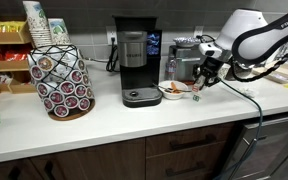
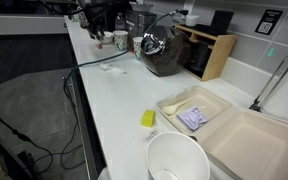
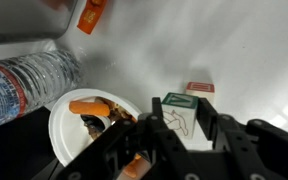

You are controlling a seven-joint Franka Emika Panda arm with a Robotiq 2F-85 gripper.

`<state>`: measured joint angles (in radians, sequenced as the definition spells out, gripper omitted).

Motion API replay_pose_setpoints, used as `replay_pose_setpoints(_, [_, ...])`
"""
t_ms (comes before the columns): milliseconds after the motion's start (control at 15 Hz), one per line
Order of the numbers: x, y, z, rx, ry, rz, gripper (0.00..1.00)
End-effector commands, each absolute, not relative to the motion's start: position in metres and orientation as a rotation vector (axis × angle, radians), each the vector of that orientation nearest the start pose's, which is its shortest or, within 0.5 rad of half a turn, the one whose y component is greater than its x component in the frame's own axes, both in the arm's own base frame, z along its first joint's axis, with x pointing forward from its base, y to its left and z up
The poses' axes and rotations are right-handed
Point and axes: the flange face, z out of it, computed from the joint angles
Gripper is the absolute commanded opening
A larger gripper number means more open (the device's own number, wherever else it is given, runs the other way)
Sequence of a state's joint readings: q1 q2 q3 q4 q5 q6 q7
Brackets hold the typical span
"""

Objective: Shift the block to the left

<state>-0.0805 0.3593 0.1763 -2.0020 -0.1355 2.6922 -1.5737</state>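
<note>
Next, my gripper will lower the block it holds a little and release, since that block is still slightly above the place where it should rest.
In the wrist view a white cube block [image 3: 178, 115] with a green-framed top and a line drawing on its side sits between my gripper's [image 3: 182, 100] two black fingers, which press on its sides. A second block with a red top [image 3: 199, 88] lies on the white counter just beyond it. In an exterior view my gripper [image 1: 198, 88] is low over the counter, next to a white bowl [image 1: 172, 91]. The held block is clear of the counter.
The white bowl [image 3: 79, 125] holds orange food pieces, with a clear water bottle [image 3: 24, 80] beside it and an orange packet [image 3: 92, 14] further off. A coffee maker [image 1: 134, 65] and pod rack [image 1: 62, 82] stand on the counter. A foam container [image 2: 246, 140], cup [image 2: 177, 158] and yellow sponge [image 2: 148, 118] lie nearer.
</note>
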Motion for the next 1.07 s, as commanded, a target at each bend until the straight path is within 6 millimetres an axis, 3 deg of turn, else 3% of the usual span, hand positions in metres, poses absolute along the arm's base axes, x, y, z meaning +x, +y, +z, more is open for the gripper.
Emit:
replay_pose_setpoints(0, [0.623, 0.061, 0.316, 1.847, 2.246, 0.293, 0.14])
replay_pose_setpoints(1000, [0.617, 0.061, 0.302, 1.875, 2.208, 0.341, 0.14])
